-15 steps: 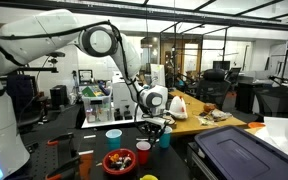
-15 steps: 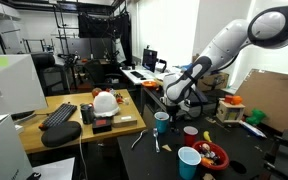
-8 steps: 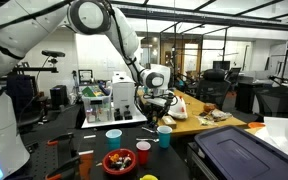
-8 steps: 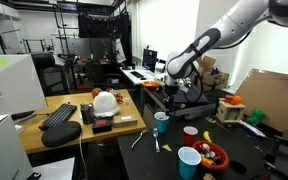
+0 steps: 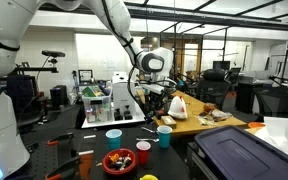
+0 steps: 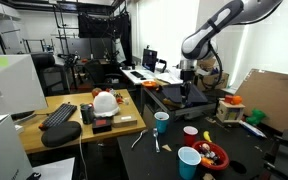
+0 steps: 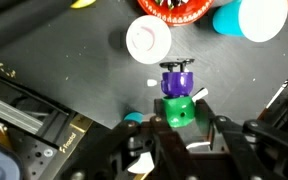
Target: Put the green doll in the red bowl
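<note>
Next, my gripper travels across toward the red bowl [image 7: 174,8] at the wrist view's top edge to let go, as the green doll [image 7: 179,110] still hangs short of the bowl's rim.
My gripper [image 7: 179,125] is shut on the green doll [image 7: 179,110], a green block with a purple piece [image 7: 176,78] on its far end. In both exterior views the gripper [image 5: 156,97] [image 6: 188,88] hangs high above the dark table with the doll in it. The red bowl [image 5: 119,161] [image 6: 214,156] sits on the table near the front, with small items inside. In the wrist view the bowl [image 7: 177,8] shows at the top edge, well below and ahead of the doll.
Around the bowl stand a light blue cup [image 5: 114,136] [image 6: 188,162], a small red cup [image 5: 143,151] [image 6: 191,134] and a teal cup [image 5: 164,136] [image 6: 161,122]. A wooden desk [image 6: 69,125] with a keyboard stands beside the dark table.
The arm has risen from table height by the cups to well above them, carrying the green doll up with it.
</note>
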